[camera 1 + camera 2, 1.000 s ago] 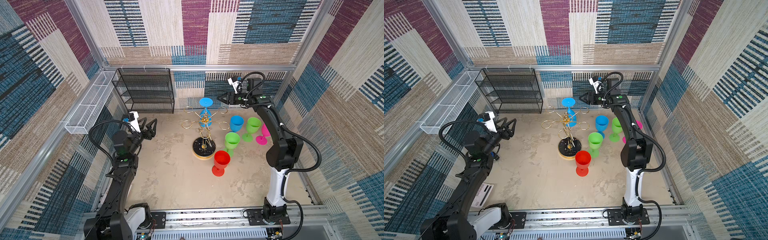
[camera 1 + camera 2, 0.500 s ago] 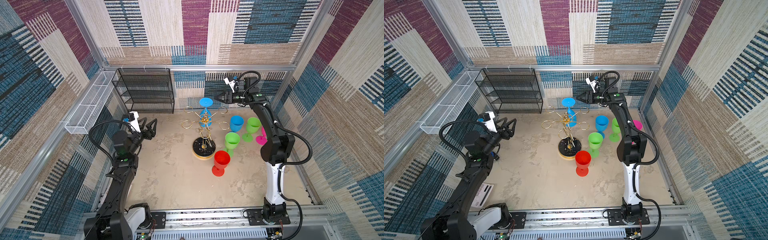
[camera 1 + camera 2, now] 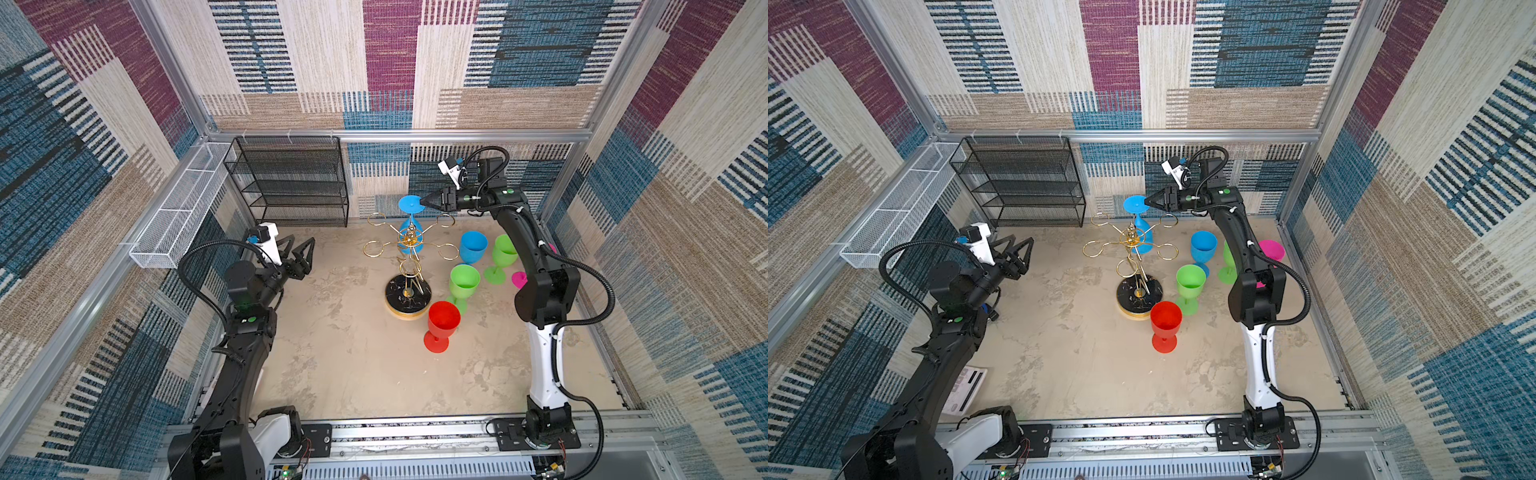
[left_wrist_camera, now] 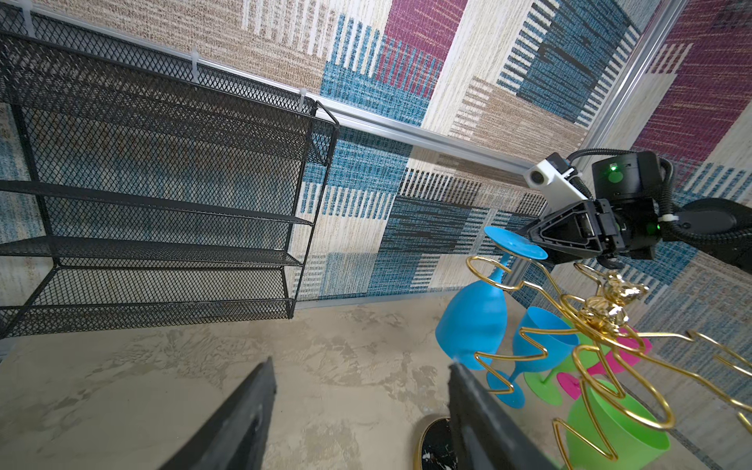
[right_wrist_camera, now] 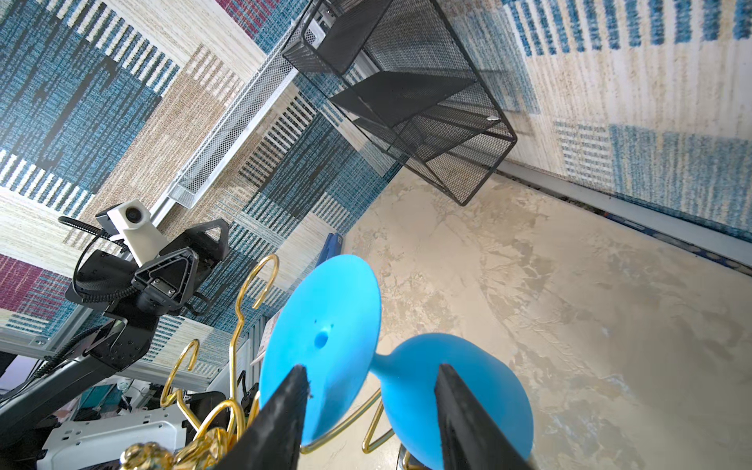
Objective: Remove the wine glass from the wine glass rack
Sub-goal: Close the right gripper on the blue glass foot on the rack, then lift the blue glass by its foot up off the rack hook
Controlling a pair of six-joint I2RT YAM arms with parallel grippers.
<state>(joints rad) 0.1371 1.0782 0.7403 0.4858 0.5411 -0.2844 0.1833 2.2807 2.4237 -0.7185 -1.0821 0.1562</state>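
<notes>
I will keep my right gripper level with the glass's foot and close it on the edge of the foot nearest its fingers, because that edge is already in the gap between them.
A blue wine glass (image 3: 409, 204) (image 3: 1136, 205) hangs upside down on the wine glass rack (image 3: 409, 293) (image 3: 1139, 295), a gold wire stand on a round black base. Its foot sits above a ring arm and its bowl below. In both top views my right gripper (image 3: 424, 203) (image 3: 1147, 202) is level with the foot, its tips at the foot's right edge. The right wrist view shows this gripper (image 5: 371, 367) open, with the wine glass (image 5: 325, 325) and its stem in the gap between the fingers. My left gripper (image 3: 301, 249) (image 4: 361, 363) hangs open and empty at the left, well away from the rack (image 4: 598, 313).
Upright glasses stand to the right of the rack: a red one (image 3: 442, 320), two green ones (image 3: 463, 282) (image 3: 505, 253), a blue one (image 3: 473, 247) and a pink one (image 3: 519, 278) behind my right arm. A black mesh shelf (image 3: 291, 183) stands at the back. A white mesh basket (image 3: 178, 212) hangs on the left wall.
My right gripper has moved left, up to the foot of the blue wine glass. The left arm and the glasses have stayed put.
</notes>
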